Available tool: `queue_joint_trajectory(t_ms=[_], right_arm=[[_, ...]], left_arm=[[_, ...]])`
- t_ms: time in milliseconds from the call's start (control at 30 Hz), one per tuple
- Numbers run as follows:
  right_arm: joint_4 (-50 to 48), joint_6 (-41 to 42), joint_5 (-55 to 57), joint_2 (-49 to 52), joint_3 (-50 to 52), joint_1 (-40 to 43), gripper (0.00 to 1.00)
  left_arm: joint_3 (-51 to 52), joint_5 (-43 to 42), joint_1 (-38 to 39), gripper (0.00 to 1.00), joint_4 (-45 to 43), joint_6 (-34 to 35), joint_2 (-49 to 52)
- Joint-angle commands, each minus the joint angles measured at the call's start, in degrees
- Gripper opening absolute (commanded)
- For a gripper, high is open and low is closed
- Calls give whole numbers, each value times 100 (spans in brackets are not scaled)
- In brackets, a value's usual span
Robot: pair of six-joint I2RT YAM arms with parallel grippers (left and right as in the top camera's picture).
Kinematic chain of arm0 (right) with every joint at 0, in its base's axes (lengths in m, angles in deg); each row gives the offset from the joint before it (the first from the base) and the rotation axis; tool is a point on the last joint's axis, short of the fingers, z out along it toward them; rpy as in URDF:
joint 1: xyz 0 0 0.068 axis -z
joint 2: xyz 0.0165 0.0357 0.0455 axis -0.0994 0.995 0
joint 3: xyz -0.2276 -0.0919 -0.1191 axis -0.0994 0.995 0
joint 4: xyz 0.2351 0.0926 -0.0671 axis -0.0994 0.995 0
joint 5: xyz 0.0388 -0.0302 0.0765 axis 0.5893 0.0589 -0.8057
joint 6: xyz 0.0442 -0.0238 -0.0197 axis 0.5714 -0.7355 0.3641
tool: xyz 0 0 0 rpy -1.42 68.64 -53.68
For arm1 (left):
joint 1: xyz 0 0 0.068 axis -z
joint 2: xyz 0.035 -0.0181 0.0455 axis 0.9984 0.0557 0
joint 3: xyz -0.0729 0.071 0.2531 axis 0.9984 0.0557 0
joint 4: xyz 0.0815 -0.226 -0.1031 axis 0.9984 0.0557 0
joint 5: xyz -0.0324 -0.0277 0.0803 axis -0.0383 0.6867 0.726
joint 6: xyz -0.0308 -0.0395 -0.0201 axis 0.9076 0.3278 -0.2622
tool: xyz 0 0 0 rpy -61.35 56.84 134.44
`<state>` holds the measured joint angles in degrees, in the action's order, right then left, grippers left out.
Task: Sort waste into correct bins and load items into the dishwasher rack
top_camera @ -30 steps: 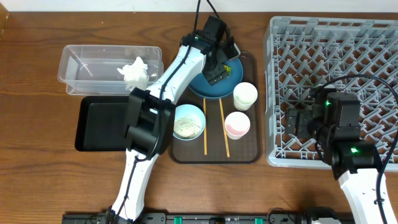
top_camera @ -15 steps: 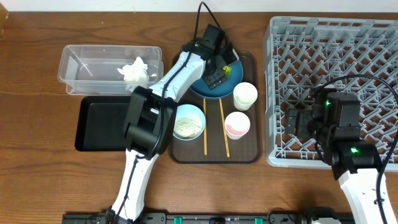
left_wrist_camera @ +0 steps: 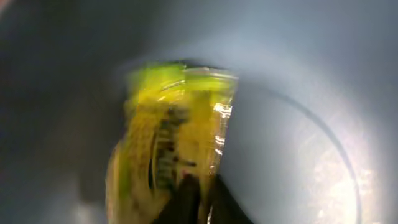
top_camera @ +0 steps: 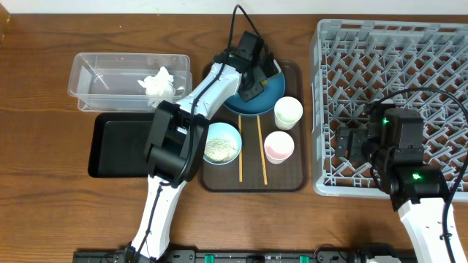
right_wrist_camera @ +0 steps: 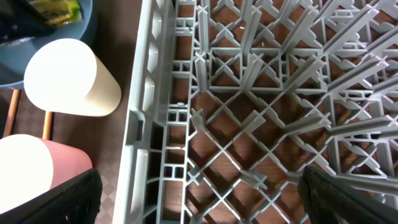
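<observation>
The crumpled tissue there marks the clear container (top_camera: 110,67) for waste, so the robot will next raise its left gripper off the dark blue plate (top_camera: 272,99) and swing over the container to release the wrapper.
My left gripper (top_camera: 256,82) is down on the dark blue plate (top_camera: 272,99), shut on the yellow-green wrapper (left_wrist_camera: 174,137), which covers only part of the left wrist view. Below the plate stand a white cup (top_camera: 288,112) and a pinkish cup (top_camera: 278,146). A light blue bowl (top_camera: 221,142) holds rice, and two chopsticks (top_camera: 240,157) lie beside it. The crumpled tissue (top_camera: 158,83) lies in the clear container (top_camera: 110,67), with the black tray (top_camera: 110,150) in front of it. My right gripper (right_wrist_camera: 199,193) hangs open over the left side of the grey rack (top_camera: 439,44), holding nothing.
The dishes sit on a brown serving tray (top_camera: 292,181) between the bins and the rack. The right wrist view shows the rack's left wall (right_wrist_camera: 140,124), with the white cup (right_wrist_camera: 71,78) and pinkish cup (right_wrist_camera: 31,168) just outside it.
My left gripper has shut on the wrapper on the plate, having shifted slightly over it. The right arm has not moved.
</observation>
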<state>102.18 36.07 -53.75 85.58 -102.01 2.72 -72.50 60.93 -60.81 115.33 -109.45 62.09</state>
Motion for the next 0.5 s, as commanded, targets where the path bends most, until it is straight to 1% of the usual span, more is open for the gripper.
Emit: queue_joint_trajectory(t_ms=[0,167,333,467], right_arm=[[4,31,-26,-9,-111,-42,99],[2,31,-24,-9,-111,-42,99],[4,31,-26,-9,-111,-42,99],[4,31,-24,-9,-111,-42,99]], left_arm=[[149,96,-20,6,59,13,-7],[149,177,-28,6,66,481,-428],[149,374,-116,6,205,1631,-1010],[149,374,-275,6,560,2225,-1547]])
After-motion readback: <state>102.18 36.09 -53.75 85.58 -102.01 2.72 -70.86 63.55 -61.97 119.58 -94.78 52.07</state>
